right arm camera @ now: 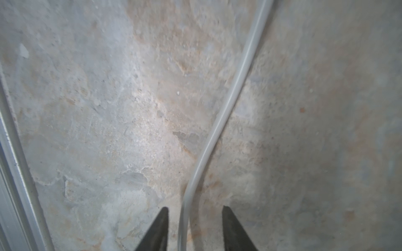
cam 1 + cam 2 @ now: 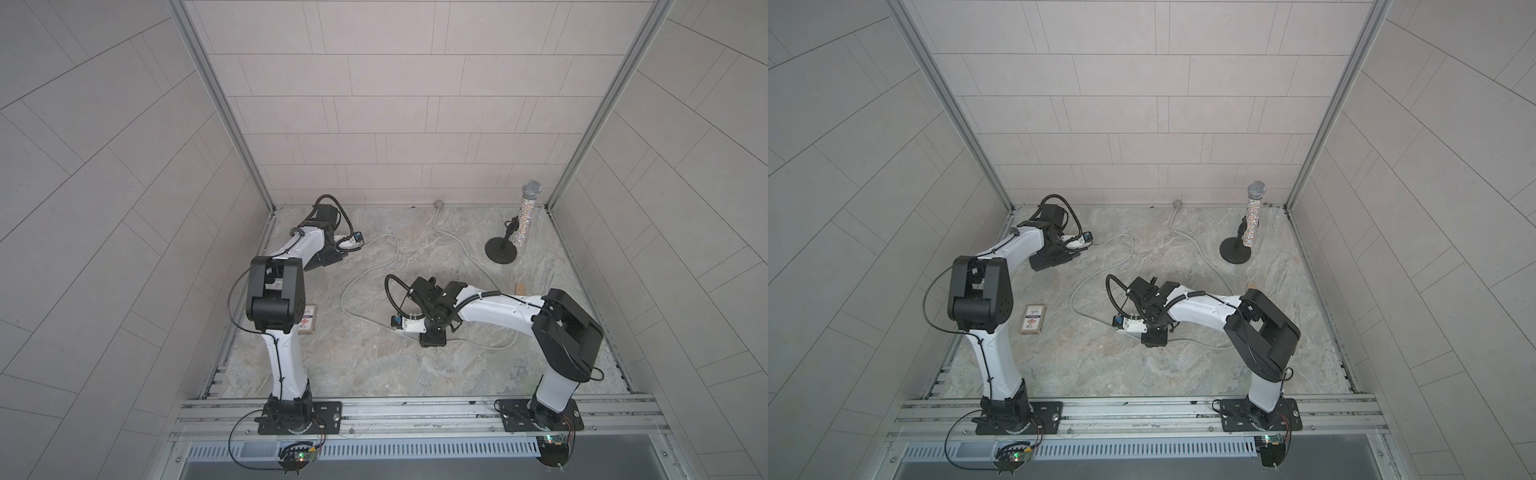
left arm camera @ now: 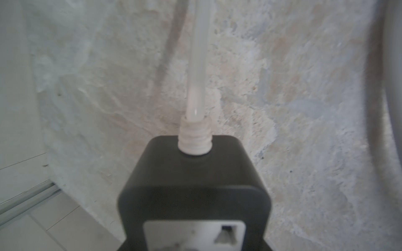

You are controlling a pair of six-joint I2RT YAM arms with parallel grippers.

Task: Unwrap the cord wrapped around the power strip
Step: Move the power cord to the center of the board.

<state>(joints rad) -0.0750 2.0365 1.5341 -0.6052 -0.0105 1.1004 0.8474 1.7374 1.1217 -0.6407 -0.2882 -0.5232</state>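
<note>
The cord (image 2: 344, 299) is lying in loose loops away from the power strip, so my left gripper will next go down and let go of the power strip on the tabletop just below it.
In the left wrist view the black power strip (image 3: 193, 184) fills the foreground, with a white-framed socket on its face. The white cord (image 3: 196, 65) leaves it through a ribbed collar. My left gripper (image 2: 330, 259) (image 2: 1054, 259) sits at the back left, shut on the strip, which it mostly hides in both top views. From there the cord (image 2: 344, 299) (image 2: 1073, 299) loops loosely over the table to its grey plug (image 2: 438, 203) by the back wall. My right gripper (image 2: 432, 338) (image 1: 195, 208) stands open at mid table, low over the surface. The cord (image 1: 230, 97) runs between its fingertips untouched.
A glittery microphone on a black round stand (image 2: 503, 251) is at the back right. A small printed card box (image 2: 307, 322) lies near the left arm. A small wooden block (image 2: 519, 287) lies behind the right arm. Metal rails (image 2: 415, 409) line the front edge.
</note>
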